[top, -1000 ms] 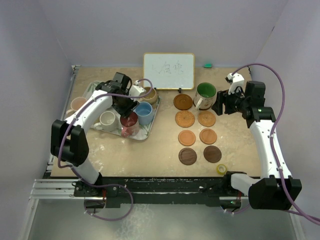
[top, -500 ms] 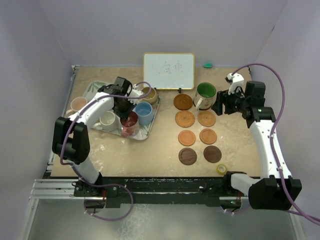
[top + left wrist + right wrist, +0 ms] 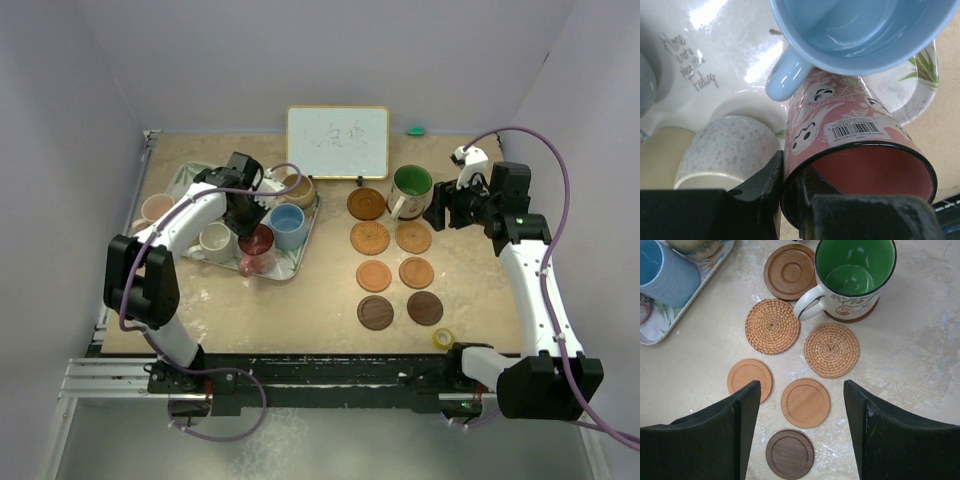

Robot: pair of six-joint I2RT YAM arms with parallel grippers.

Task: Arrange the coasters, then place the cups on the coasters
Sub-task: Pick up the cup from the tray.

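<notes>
The left gripper should next move up, to the right in the top view and down to set the red mug (image 3: 257,243) on the coaster by the whiteboard, because that coaster is empty.
My left gripper (image 3: 249,226) is shut on the red mug (image 3: 850,130), one finger (image 3: 765,185) outside its wall and the other inside its black rim. That mug (image 3: 257,243) stands on the leaf-patterned tray (image 3: 292,262), against the blue mug (image 3: 860,35). Several coasters lie in two columns, among them a woven one (image 3: 772,326), an orange one (image 3: 805,403) and a dark one (image 3: 789,454). The green mug (image 3: 411,185) rests on the far right coaster. My right gripper (image 3: 801,387) hangs open and holds nothing above the coasters, beside the green mug (image 3: 855,270).
The tray also holds a speckled white mug (image 3: 725,150) and a tan mug (image 3: 297,186). A pink mug (image 3: 157,208) stands at the left end of the tray. A whiteboard (image 3: 338,142) stands at the back. A yellow tape roll (image 3: 443,338) lies near the front right.
My left gripper's jaws have closed onto the red mug's rim, and the arm has settled slightly lower over the tray. The right arm has not moved.
</notes>
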